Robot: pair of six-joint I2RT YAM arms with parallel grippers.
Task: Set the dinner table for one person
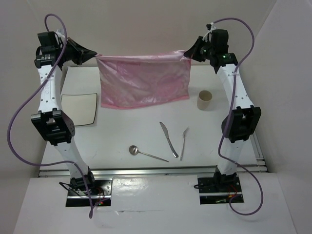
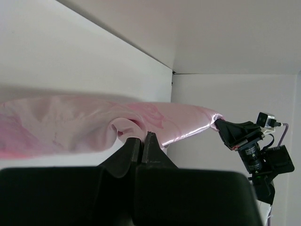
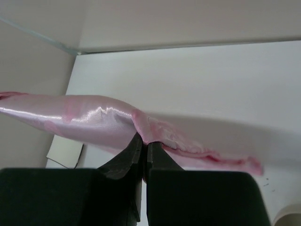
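My left gripper moves back and down over the bare tabletop beside the square white plate next and releases the mat's corner there, since the cloth still hangs.
A shiny pink cloth mat [image 1: 144, 80] hangs stretched between my two grippers above the far part of the white dinner table [image 1: 122, 131]. My left gripper [image 1: 95, 54] is shut on its left top corner; the left wrist view shows the jaws pinching pink cloth [image 2: 94, 127]. My right gripper [image 1: 187, 52] is shut on the right top corner, pinching the cloth [image 3: 108, 120] in the right wrist view. The mat's lower edge swings free above the table.
A square white plate [image 1: 78, 108] lies at the left. A tan cup [image 1: 204, 100] stands at the right. A spoon [image 1: 146, 154], a knife [image 1: 168, 139] and a fork [image 1: 184, 143] lie near the front middle. White walls enclose the table.
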